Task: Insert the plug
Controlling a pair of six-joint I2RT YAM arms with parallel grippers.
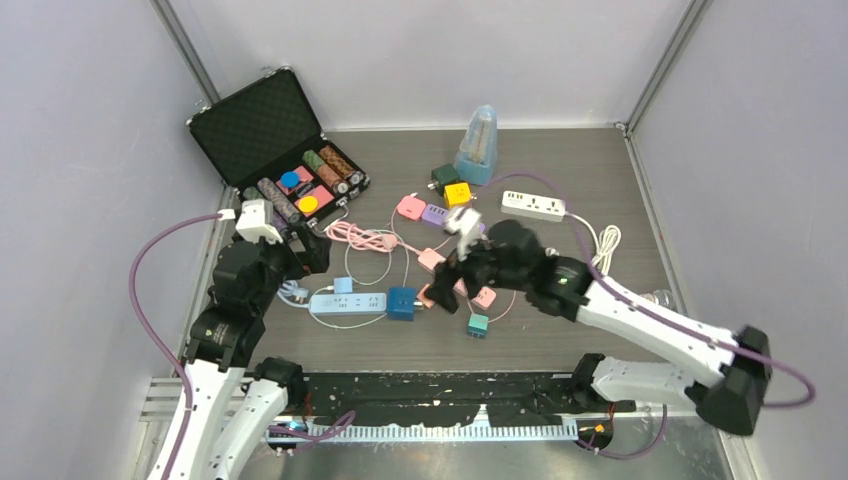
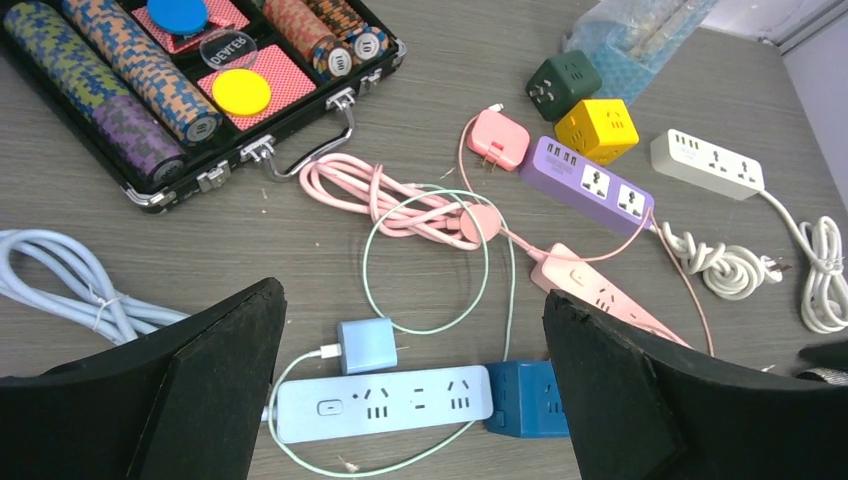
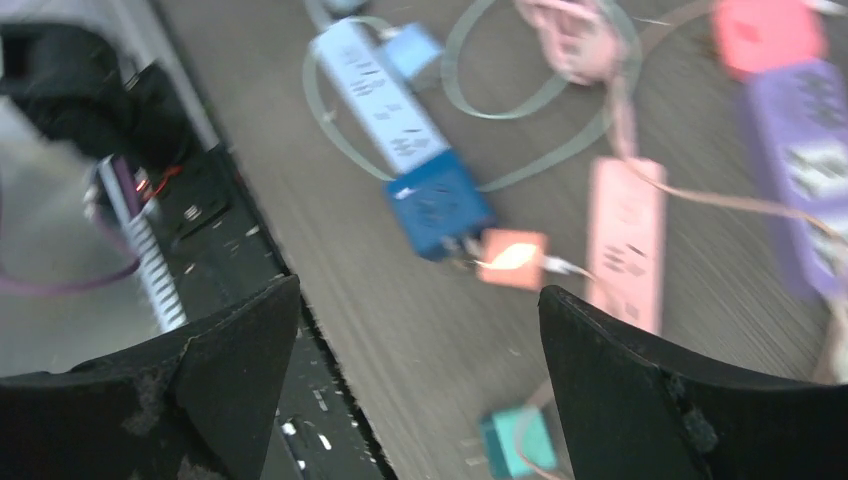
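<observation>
I need to lower my right gripper next and move it over onto the dark blue cube socket [image 1: 402,303] [image 3: 440,203], which is below it and to its left in the top view.
A light blue power strip [image 2: 385,402] lies flat on the table, sockets up. A light blue charger plug [image 2: 367,346] with a pale green cable lies just behind it, unplugged. A dark blue cube socket [image 2: 525,398] touches the strip's right end. My left gripper [image 2: 412,300] is open and empty, raised above the strip. In the top view the left gripper [image 1: 310,250] is behind the strip [image 1: 348,302]. My right gripper [image 3: 418,290] is open and empty above the table, with a teal plug [image 3: 520,440] and the blue cube [image 3: 440,205] below; in the top view it [image 1: 445,290] hangs right of the cube.
A pink strip [image 2: 600,295], a purple strip [image 2: 590,185], a pink adapter [image 2: 497,138], yellow [image 2: 597,128] and green [image 2: 563,85] cubes and a white strip [image 2: 705,163] lie behind. An open poker chip case [image 1: 270,130] stands at the back left, a blue metronome [image 1: 478,145] at the back.
</observation>
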